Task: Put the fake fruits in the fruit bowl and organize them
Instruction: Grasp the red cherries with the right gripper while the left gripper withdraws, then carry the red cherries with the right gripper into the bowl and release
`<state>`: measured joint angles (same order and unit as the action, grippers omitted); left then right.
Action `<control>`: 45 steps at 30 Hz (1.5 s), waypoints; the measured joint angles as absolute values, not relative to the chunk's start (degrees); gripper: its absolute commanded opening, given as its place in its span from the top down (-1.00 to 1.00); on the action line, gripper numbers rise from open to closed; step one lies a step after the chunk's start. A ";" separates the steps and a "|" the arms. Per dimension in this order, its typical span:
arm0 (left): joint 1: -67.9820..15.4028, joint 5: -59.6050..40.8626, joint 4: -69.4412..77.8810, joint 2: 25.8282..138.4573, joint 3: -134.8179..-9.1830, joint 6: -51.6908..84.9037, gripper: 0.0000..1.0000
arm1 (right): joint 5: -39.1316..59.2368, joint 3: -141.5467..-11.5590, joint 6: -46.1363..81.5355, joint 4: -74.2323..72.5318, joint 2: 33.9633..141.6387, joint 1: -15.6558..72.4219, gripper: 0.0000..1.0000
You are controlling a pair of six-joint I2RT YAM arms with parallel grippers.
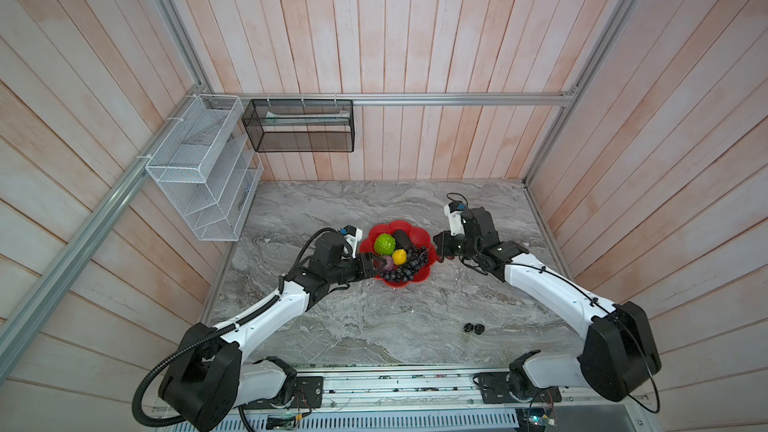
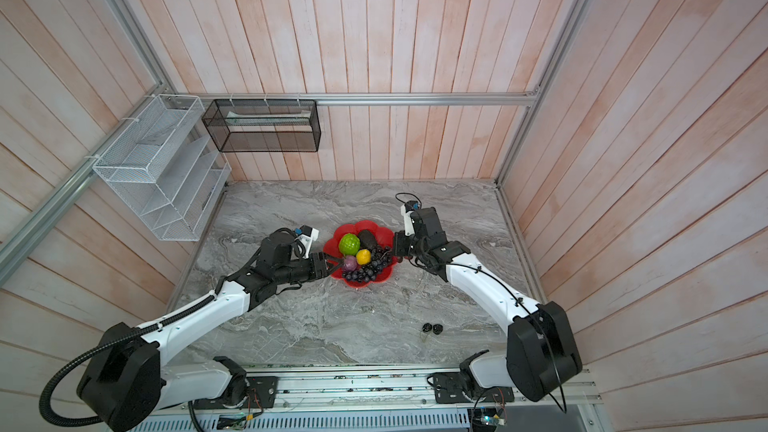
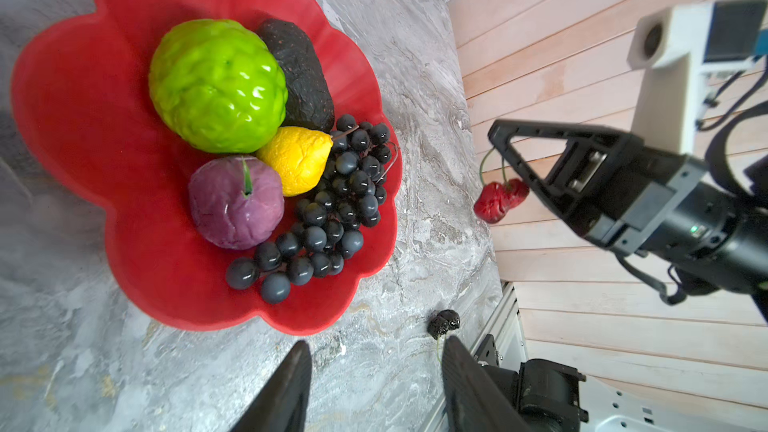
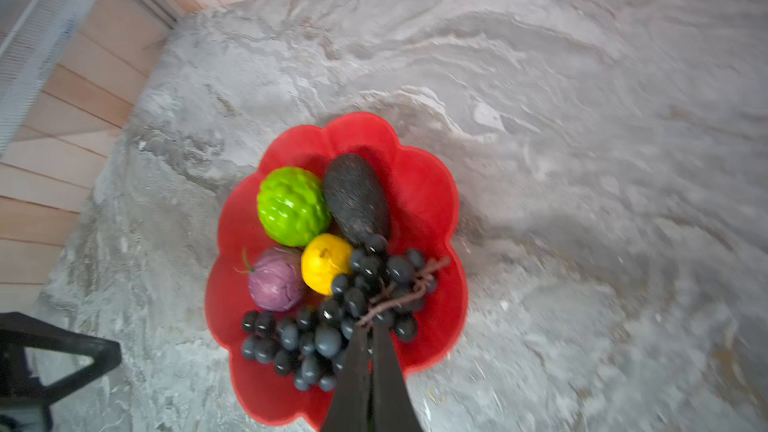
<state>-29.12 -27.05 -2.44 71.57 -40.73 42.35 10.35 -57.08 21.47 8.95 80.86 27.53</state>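
Observation:
The red patch (image 4: 417, 198) beside the black oval is below and outward and is bare of fruit. My right gripper should move outward and lower next and let go of the stems.
The red fruit bowl (image 1: 369, 243) (image 3: 75, 126) (image 4: 432, 201) holds a bumpy green ball (image 1: 384, 244), a black avocado-like oval (image 1: 402, 238), a yellow fruit (image 1: 399, 256), a purple fruit (image 1: 387, 262) and a dark grape bunch (image 1: 406, 270). My right gripper (image 3: 496, 137) (image 4: 371, 328) hangs above the bowl's right rim, shut on the stems of a red cherry pair (image 3: 498, 199) dangling below it. My left gripper (image 3: 378, 342) (image 1: 376, 265) stands open and empty at the bowl's left rim. A black cherry pair (image 1: 474, 328) (image 3: 444, 321) lies on the marble table near the front right.
A white wire rack (image 1: 199, 168) and a black mesh basket (image 1: 299, 126) hang on the walls at the back left. Aluminium rails edge the marble table (image 1: 374, 326). Wooden walls close in on three sides.

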 measured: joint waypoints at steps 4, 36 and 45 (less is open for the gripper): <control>-29.12 -25.23 -4.21 68.23 -39.00 43.55 -0.07 | 15.49 -61.78 19.09 5.23 88.03 27.53 0.99; -29.12 -21.98 -9.63 64.23 -38.50 46.81 -0.07 | 25.04 -69.19 16.95 -13.63 112.62 26.44 0.71; -29.12 -21.96 -9.69 64.47 -38.50 47.00 -0.08 | 23.00 -71.29 15.77 -11.79 111.07 26.44 0.47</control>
<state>-29.12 -21.96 -9.69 64.47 -38.50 47.00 23.00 -71.29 15.77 -11.79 111.07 26.44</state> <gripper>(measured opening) 0.539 0.260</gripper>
